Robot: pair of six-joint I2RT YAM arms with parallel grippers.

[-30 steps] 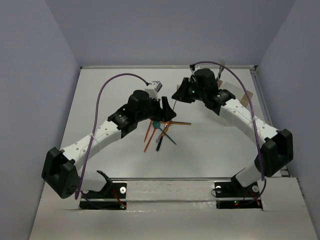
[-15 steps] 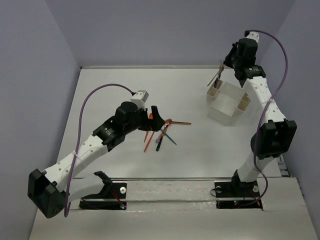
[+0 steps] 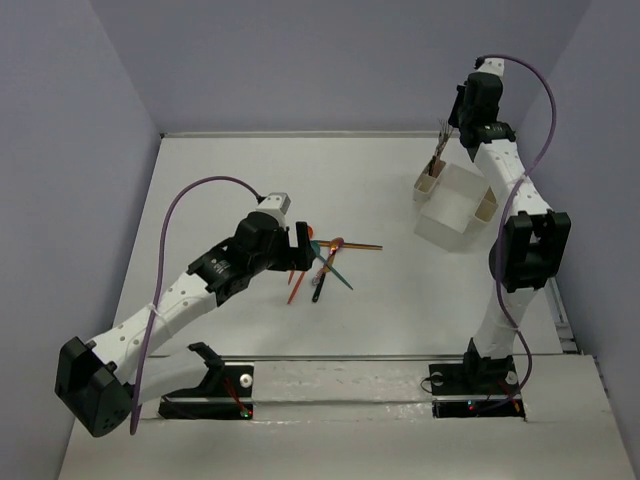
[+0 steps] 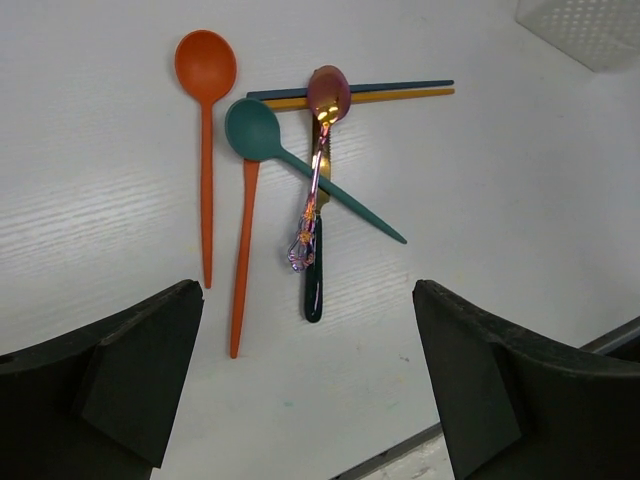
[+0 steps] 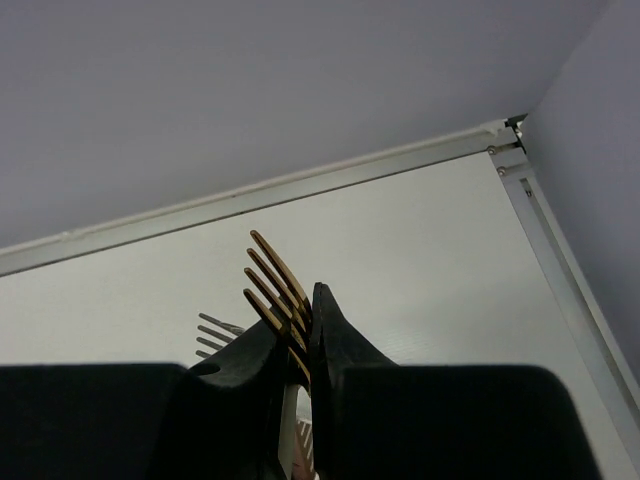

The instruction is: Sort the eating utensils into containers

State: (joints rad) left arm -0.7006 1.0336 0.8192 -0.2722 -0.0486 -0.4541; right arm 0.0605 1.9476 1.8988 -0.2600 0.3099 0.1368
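Observation:
The gold fork already points down into the tan cup [image 3: 430, 179] beside the grey fork teeth, so my right gripper lowers slightly next, then opens.
Several utensils lie in a loose pile [image 3: 320, 262] mid-table. The left wrist view shows an orange spoon [image 4: 205, 65], a teal spoon [image 4: 256, 127], a purple iridescent spoon [image 4: 327, 92], a dark blue stick and a gold stick [image 4: 385, 93] side by side, an orange handle [image 4: 241, 262] and a black handle [image 4: 314, 283]. My left gripper [image 4: 310, 400] [image 3: 303, 243] is open and empty just left of the pile. My right gripper [image 5: 305, 335] [image 3: 449, 133] is shut on a gold fork [image 5: 276, 277], held high above the left tan cup [image 3: 427, 186] of the white bin [image 3: 455, 212].
A second tan cup [image 3: 487, 204] sits at the bin's right end. Grey tines of another fork [image 5: 215, 333] show behind my right fingers. The back wall and the right rail [image 5: 560, 270] are close to the right arm.
My right arm swung from the pile to the back right, carrying the gold fork up over the tan cup. My left gripper drew back a little, still beside the pile.

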